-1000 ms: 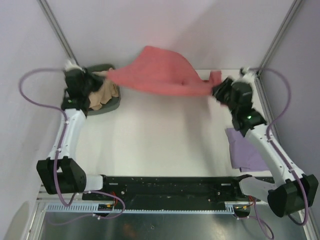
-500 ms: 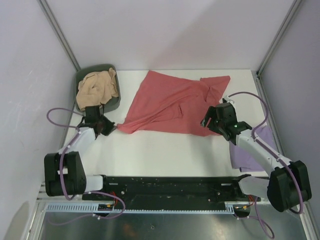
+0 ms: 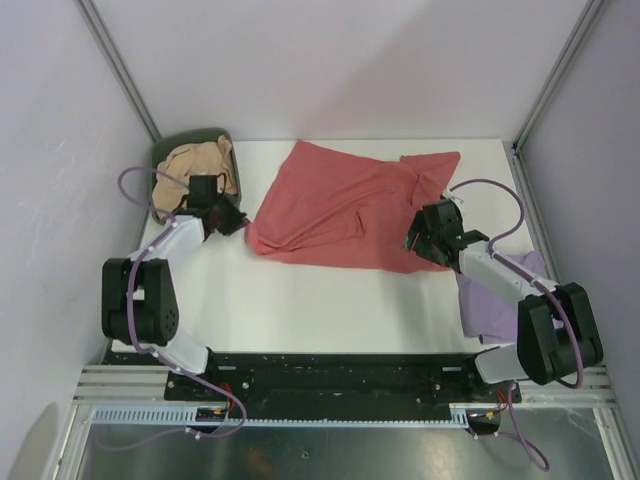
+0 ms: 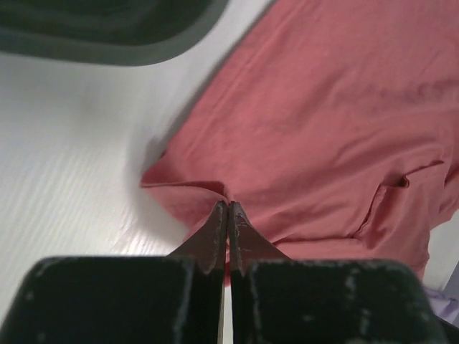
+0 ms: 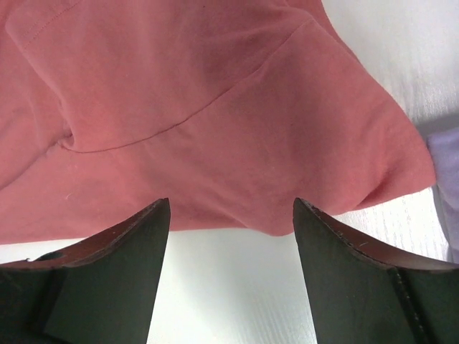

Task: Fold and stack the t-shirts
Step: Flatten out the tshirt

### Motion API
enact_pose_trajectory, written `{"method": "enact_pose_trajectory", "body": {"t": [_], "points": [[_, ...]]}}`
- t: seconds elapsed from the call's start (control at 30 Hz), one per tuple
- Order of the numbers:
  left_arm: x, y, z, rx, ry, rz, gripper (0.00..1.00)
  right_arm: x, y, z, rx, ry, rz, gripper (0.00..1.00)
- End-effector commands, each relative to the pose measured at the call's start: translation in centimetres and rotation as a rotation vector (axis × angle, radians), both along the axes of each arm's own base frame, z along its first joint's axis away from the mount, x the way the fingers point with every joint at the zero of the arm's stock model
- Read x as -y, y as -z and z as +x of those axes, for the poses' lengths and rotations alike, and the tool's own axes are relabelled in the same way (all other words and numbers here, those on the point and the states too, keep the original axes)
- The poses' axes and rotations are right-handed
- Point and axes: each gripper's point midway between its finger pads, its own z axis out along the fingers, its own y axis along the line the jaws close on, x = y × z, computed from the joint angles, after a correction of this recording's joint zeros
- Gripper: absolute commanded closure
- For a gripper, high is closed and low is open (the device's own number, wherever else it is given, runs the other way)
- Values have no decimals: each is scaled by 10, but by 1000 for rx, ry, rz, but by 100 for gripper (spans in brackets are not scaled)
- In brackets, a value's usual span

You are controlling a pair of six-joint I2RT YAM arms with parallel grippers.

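The long seam meets the side edge of the shirt beyond my open fingers. So my right gripper will next move outward and down onto the shirt's corner.
The salmon-red t-shirt (image 3: 345,205) lies spread across the middle of the table, with a crumpled sleeve at its far right. My left gripper (image 3: 237,222) is shut on the shirt's left edge, and the cloth (image 4: 323,129) puckers at its tips (image 4: 228,204). My right gripper (image 3: 417,240) stands open at the shirt's near right hem (image 5: 215,107), holding nothing. The lavender t-shirt (image 3: 495,300) lies flat at the right, under my right arm. The tan t-shirt (image 3: 195,165) sits bunched in the bin.
The dark green oval bin (image 3: 160,152) stands at the far left corner, just behind my left gripper; its rim (image 4: 107,50) shows in the left wrist view. Metal frame posts (image 3: 545,90) rise at the two far corners.
A second ago both grippers held the red shirt up in the air. It now lies on the table. My right gripper has opened and let go; my left has moved down.
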Motion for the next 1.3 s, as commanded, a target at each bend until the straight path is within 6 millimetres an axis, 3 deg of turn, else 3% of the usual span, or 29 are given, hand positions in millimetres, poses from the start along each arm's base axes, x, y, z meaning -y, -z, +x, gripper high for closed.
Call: {"method": "enact_pose_trajectory", "body": {"t": [0.0, 0.3, 0.53, 0.67, 0.93, 1.13, 1.27], "points": [[12, -1, 20, 18, 38, 15, 100, 9, -14, 24, 66, 31, -19, 27], [3, 26, 17, -51, -36, 36, 100, 36, -2, 39, 42, 89, -93, 27], [-4, 28, 11, -57, -66, 46, 100, 33, -9, 85, 99, 70, -99, 27], [-14, 27, 4, -56, -90, 50, 100, 40, 0, 104, 80, 78, -135, 29], [-23, 29, -8, -64, -123, 41, 100, 41, 28, 119, 32, 64, -149, 34], [-24, 28, -16, -62, -131, 40, 100, 41, 33, 113, 0, 69, -153, 48], [-31, 23, -21, -50, -152, 43, 100, 41, 23, 110, 9, 73, -148, 72]]}}
